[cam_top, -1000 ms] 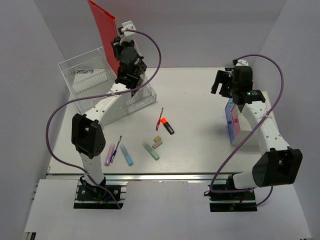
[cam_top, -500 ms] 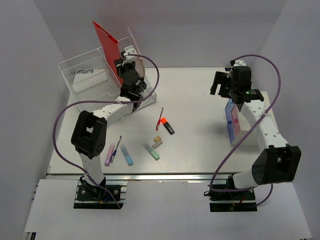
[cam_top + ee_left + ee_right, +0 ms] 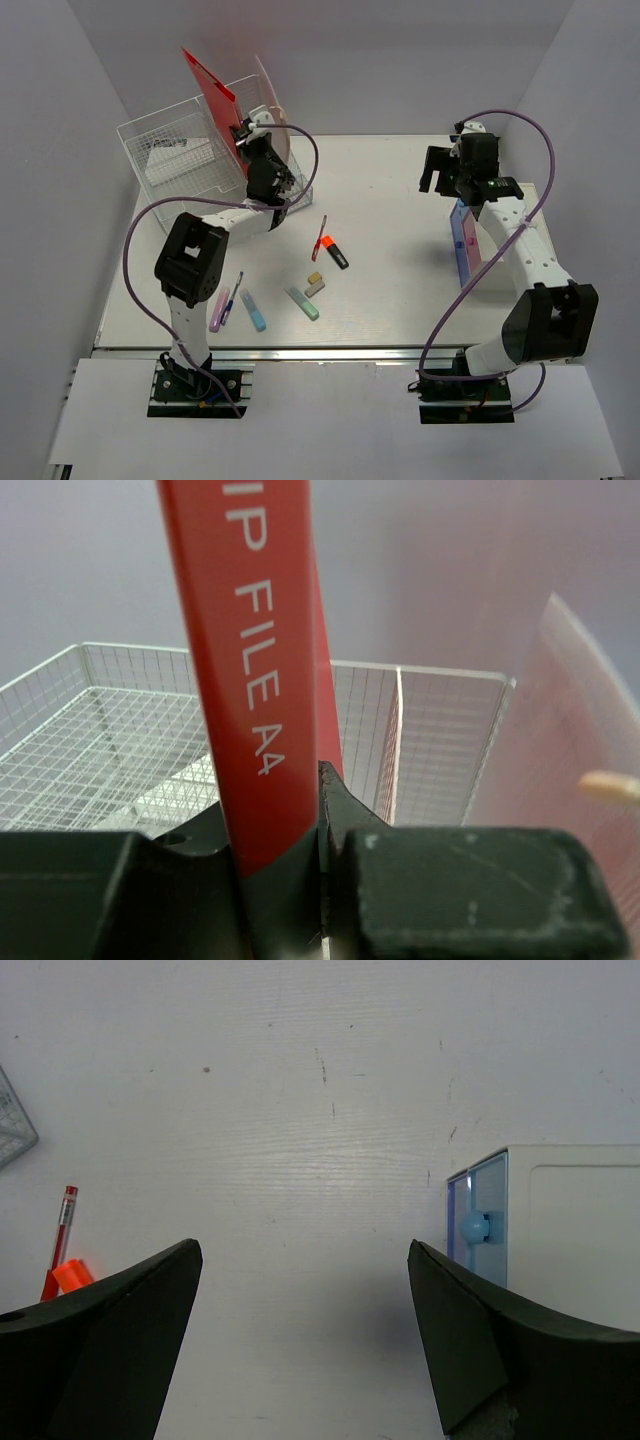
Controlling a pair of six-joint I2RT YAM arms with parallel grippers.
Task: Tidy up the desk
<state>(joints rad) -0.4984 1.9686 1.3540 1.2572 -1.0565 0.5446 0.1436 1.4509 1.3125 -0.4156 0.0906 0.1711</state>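
Note:
The red clip file [image 3: 205, 88] is upright over the wire-mesh organizer. I need to lower my left gripper into the organizer's mesh section [image 3: 229, 152] below it and let go of the file.
The white desk [image 3: 400, 200] carries scattered stationery. My left gripper [image 3: 246, 133] is shut on the lower edge of a red clip file [image 3: 205, 88] and holds it upright, leaning left, over the wire-mesh organizer [image 3: 170, 150]. In the left wrist view the file [image 3: 250, 630] runs up from between my jaws [image 3: 300, 810], with the mesh compartments [image 3: 420, 730] behind it. My right gripper [image 3: 440, 170] is open and empty above the desk's right side. In the right wrist view [image 3: 300, 1290] it hangs over bare desk [image 3: 300, 1110].
A translucent folder [image 3: 268, 85] stands to the right of the red file. A small white drawer box [image 3: 470, 240] with blue fronts [image 3: 480, 1225] sits right. A red pen [image 3: 320, 238], orange highlighter [image 3: 335, 250], two small blocks [image 3: 315, 283] and green [image 3: 300, 301], blue [image 3: 253, 311] and pink [image 3: 218, 310] markers lie mid-desk.
My left arm has lowered and brought the red file almost straight down toward the mesh organizer, and its elbow has folded low. The right gripper has barely moved.

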